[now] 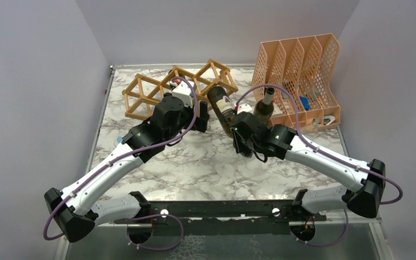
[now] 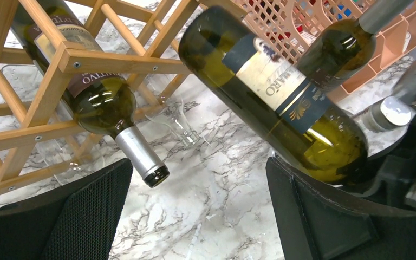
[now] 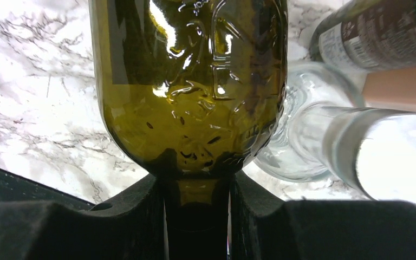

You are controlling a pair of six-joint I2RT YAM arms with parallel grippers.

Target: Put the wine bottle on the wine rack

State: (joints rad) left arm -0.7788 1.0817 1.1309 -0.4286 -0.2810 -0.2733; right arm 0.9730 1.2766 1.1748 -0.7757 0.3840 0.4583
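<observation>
The rack's end cell [image 1: 215,82] lies outward, where the bottle's base points. My right gripper should push outward, slide the bottle in base-first and release its neck.
The wine rack [image 1: 179,86] is a light wooden lattice at the back left, and a dark bottle [image 2: 95,92] with a silver-foiled neck lies in one cell. My right gripper [image 1: 244,145] is shut on the neck of the olive-green wine bottle [image 1: 222,105]. That bottle is tilted, its base pointing toward the rack's right end. In the right wrist view the neck sits clamped in my right gripper [image 3: 196,216] below the bottle's shoulder [image 3: 189,81]. My left gripper [image 2: 200,216] is open over bare marble, between the racked bottle's neck and the held bottle [image 2: 271,92].
A peach perforated file holder [image 1: 298,70] stands at the back right. Another dark bottle [image 1: 265,105] stands upright just in front of it, close to my right gripper. Clear glassware [image 3: 298,135] sits on the marble beside the held bottle.
</observation>
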